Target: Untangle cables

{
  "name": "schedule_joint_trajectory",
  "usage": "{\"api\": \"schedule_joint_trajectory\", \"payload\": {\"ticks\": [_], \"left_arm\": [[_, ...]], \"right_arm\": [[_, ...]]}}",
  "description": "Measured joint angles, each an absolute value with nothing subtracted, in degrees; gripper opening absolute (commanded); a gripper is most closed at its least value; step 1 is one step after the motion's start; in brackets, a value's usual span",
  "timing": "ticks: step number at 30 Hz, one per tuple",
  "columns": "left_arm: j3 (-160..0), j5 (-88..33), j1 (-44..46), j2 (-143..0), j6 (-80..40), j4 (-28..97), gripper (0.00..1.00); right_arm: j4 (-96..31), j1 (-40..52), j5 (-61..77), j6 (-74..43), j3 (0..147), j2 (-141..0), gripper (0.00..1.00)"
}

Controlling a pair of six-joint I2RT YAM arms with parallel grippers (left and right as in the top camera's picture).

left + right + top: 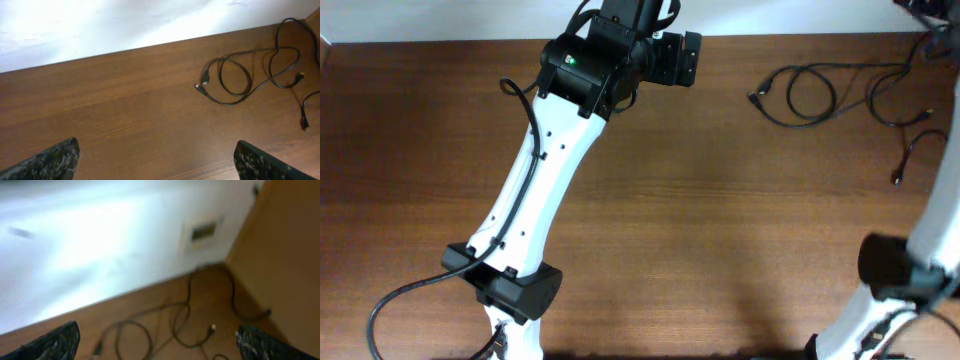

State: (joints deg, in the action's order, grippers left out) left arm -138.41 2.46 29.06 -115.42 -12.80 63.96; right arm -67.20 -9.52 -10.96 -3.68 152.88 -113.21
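My right gripper should next turn, draw back and lower onto the nearest cable's cord, because that cable's plug end lies apart from the loops.
The cables [825,92] are thin black cords in loose loops at the back right of the brown table, with small plug ends. They show in the left wrist view [245,75] at upper right, and blurred in the right wrist view [170,325]. My left gripper [157,162] is open and empty, above bare wood well left of the cables; in the overhead view it is at the back centre [675,58]. My right gripper [157,342] is open and empty, above and short of the cables. Both arms show overhead.
A white wall runs along the table's far edge [100,30]. A tan side panel [290,255] stands at the right. The left arm [535,190] stretches diagonally over the table's left half. The right arm's base [900,270] is at lower right.
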Motion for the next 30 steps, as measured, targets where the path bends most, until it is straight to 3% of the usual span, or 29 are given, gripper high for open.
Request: {"api": "schedule_joint_trajectory", "payload": {"ticks": [7,10,19,28,30], "left_arm": [[-138.4,3.0,29.1,-115.4,-12.8,64.0,0.99],[-138.4,3.4,29.1,-115.4,-12.8,64.1,0.99],[-138.4,3.7,29.1,-115.4,-12.8,64.1,0.99],[-138.4,5.2,29.1,-115.4,-12.8,65.4,0.99],[-138.4,5.4,29.1,-115.4,-12.8,65.5,0.99]], "right_arm": [[-71.9,-2.8,-10.9,2.8,152.9,-105.9,0.99],[-74.1,-3.4,-14.2,-2.0,152.8,-105.7,1.00],[-87.1,-17.2,-28.4,-45.0,148.9,-107.5,0.99],[-89.8,-25.3,-29.1,-84.9,129.3,-113.5,1.00],[-85.8,-27.6,-29.2,-89.1,124.8,-113.7,0.95]]}}
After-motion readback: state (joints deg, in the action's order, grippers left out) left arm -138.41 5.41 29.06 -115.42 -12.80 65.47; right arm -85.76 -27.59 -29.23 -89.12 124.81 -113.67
